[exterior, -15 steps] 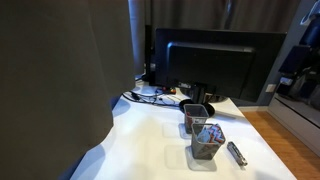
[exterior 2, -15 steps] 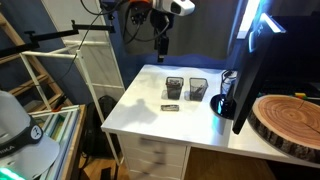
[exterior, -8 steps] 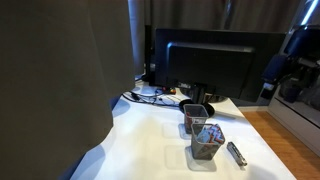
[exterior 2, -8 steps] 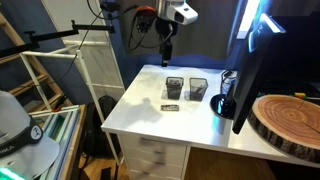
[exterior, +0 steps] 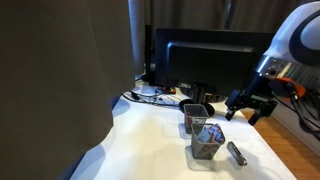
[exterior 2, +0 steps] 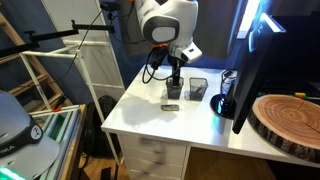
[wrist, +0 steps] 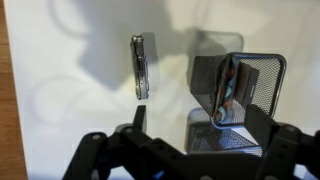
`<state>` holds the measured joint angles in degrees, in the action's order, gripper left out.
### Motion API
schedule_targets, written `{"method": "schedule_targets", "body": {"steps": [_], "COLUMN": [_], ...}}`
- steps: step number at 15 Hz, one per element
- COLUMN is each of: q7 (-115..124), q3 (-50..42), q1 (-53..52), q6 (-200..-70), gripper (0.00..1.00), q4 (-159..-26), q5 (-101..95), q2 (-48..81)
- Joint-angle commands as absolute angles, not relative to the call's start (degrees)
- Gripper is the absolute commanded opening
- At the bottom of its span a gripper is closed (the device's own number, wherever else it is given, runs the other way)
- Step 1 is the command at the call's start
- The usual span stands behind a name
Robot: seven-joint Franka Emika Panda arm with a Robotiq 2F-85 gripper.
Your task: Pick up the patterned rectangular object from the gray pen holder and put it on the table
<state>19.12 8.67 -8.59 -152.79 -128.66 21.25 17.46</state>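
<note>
The gripper moves over the holder next and lowers around the patterned object's top edge [exterior: 212,131] [wrist: 232,86]. That edge stands below the gripper and to its right in the wrist view.
The gray pen holder [exterior: 207,141] stands on the white table [exterior: 150,140], with the patterned rectangular object [exterior: 210,132] upright inside it. In the wrist view the holder [wrist: 262,75] is at the right and the patterned object [wrist: 228,88] leans against its inner wall. My gripper [exterior: 250,106] is open and empty, hovering above and beside the holder. In an exterior view it [exterior 2: 172,76] hangs just over the holder [exterior 2: 173,90]. In the wrist view the fingers [wrist: 198,122] straddle the area just below the holder.
A black mesh cup [exterior: 195,113] stands right behind the gray holder and shows beside it in an exterior view [exterior 2: 197,89]. A silver folding multi-tool [exterior: 236,153] [wrist: 139,66] lies on the table next to the holder. A monitor [exterior: 215,65] and cables [exterior: 150,95] are at the back.
The arm has come down from high above the table. The gripper now hangs low, close over the gray pen holder. The objects have not moved.
</note>
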Motion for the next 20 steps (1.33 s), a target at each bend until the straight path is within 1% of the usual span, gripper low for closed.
{"method": "schedule_targets", "body": {"steps": [1,2,3,5,7,8,9,11,15,17,18,20], "q7": [18.4,18.2,18.0,17.8,17.4,17.4,17.3,17.2,17.1,17.2,17.3,17.3], "q3": [10.9,11.5,12.1,13.0,13.7,13.9,14.0,14.3,14.6,14.5,14.5,14.4], "q1": [-8.4,-8.2,-7.9,-7.7,-7.3,-7.2,-7.2,-7.0,-6.6,-6.7,-6.7,-6.7], "q6": [-155.2,-155.5,-155.4,-155.6,-155.6,-155.3,-155.1,-155.4,-155.4,-155.4,-155.3,-155.2], "gripper": [0.89,0.72,0.66,0.5,0.37,0.4,0.36,0.35,0.43,0.43,0.4,0.2], "q4": [-123.6,-122.9,-122.2,-121.7,-121.3,-121.1,-121.1,-121.4,-121.3,-121.4,-121.6,-121.5], "q5": [24.6,25.4,26.2,27.8,29.4,30.0,30.5,31.5,33.0,33.4,33.5,33.6], "q2": [22.4,23.2,23.9,24.8,25.5,25.9,26.1,26.3,27.2,27.3,27.3,27.6]}}
